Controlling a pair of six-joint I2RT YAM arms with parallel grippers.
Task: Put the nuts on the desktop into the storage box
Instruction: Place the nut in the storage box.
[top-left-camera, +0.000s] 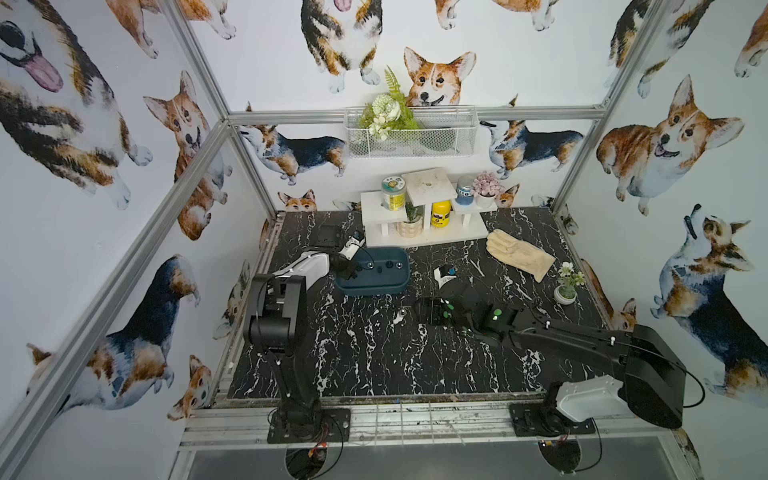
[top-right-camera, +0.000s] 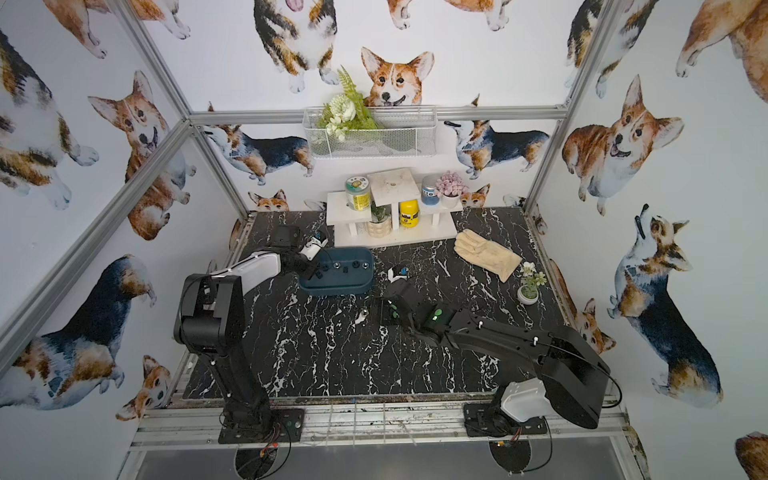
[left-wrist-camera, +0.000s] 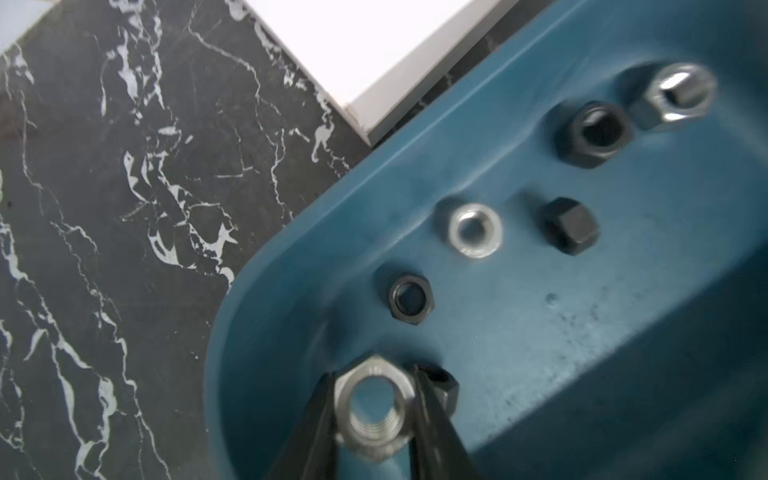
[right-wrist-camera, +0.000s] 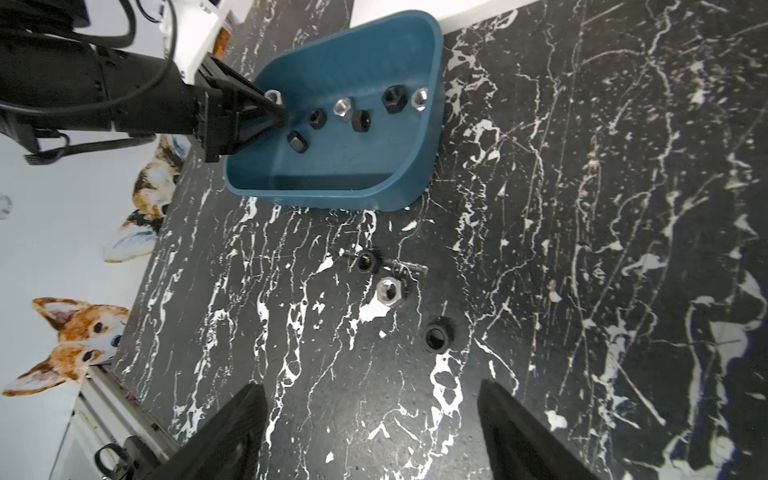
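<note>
I need to lower my left gripper a little toward the box's bottom (left-wrist-camera: 379, 340) beside the small black nut next and let go of the silver nut, since it already hangs within the box's rim.
The teal storage box (top-left-camera: 372, 286) lies on the black veined desktop (top-left-camera: 374, 353), left of centre. My left gripper (left-wrist-camera: 372, 372) hangs over the box's left end, shut on a silver nut (left-wrist-camera: 374, 409). Several black and silver nuts lie on the box floor, among them a silver one (left-wrist-camera: 476, 228) and a black one (left-wrist-camera: 594, 135). In front of the box, three nuts rest on the desktop: black (right-wrist-camera: 366, 262), silver (right-wrist-camera: 389, 291) and black (right-wrist-camera: 436, 337). My right gripper (right-wrist-camera: 369, 386) hovers just short of them, open and empty.
A cream glove (top-left-camera: 519, 251) lies at the back right, with a small potted plant (top-left-camera: 567, 286) beside it. The white shelf stand (top-left-camera: 424, 208) with jars lines the back edge.
</note>
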